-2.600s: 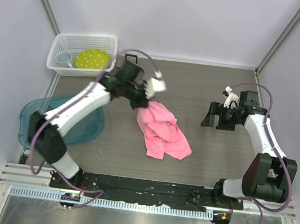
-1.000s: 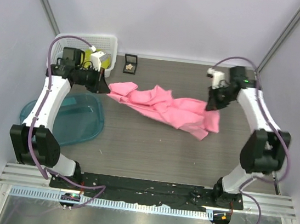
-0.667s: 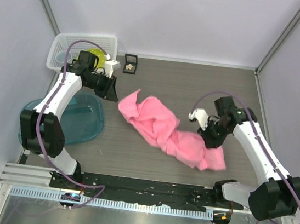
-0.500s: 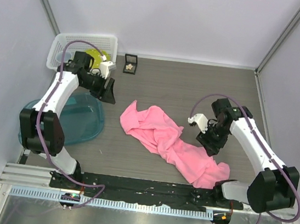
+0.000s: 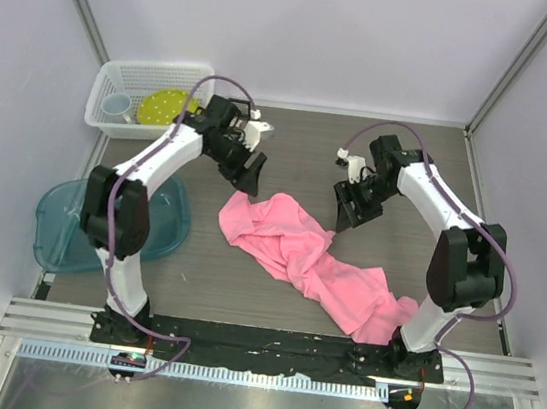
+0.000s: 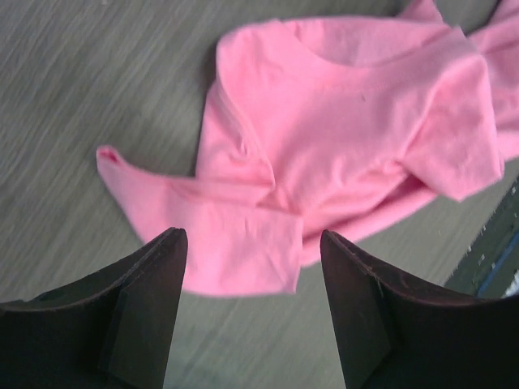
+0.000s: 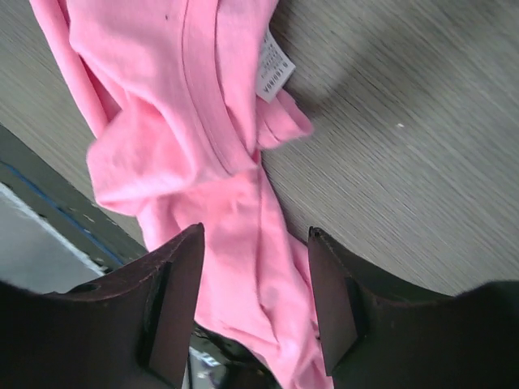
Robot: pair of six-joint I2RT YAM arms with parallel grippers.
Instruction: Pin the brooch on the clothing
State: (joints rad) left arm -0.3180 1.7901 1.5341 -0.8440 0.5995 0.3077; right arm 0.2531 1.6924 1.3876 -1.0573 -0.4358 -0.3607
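My left gripper shifts to its right in the top view next and goes down astride the raised top of the clothing's fold below it.
The clothing [image 5: 297, 253], a pink T-shirt, lies crumpled across the middle of the table, running from centre left to front right. My left gripper [image 5: 251, 169] hovers open just behind its left end, with nothing between the fingers. My right gripper [image 5: 345, 209] hovers open behind its middle, also empty. In the left wrist view the clothing [image 6: 349, 121] lies beyond the open left gripper [image 6: 250, 235]. In the right wrist view the open right gripper [image 7: 253, 229] stands above the clothing [image 7: 162, 121], whose white label [image 7: 274, 74] shows at the collar. The brooch is hidden.
A white basket [image 5: 156, 66] at the back left holds a yellow-green plate [image 5: 165, 107] and a cup [image 5: 115, 103]. A teal tub [image 5: 47, 200] sits at the left edge. A black rail [image 5: 266, 340] runs along the near edge.
Both grippers held the shirt stretched between them a second ago; both have opened and let go. The shirt dropped crumpled onto the table, and both arms swung in toward the centre, the right one also toward the back.
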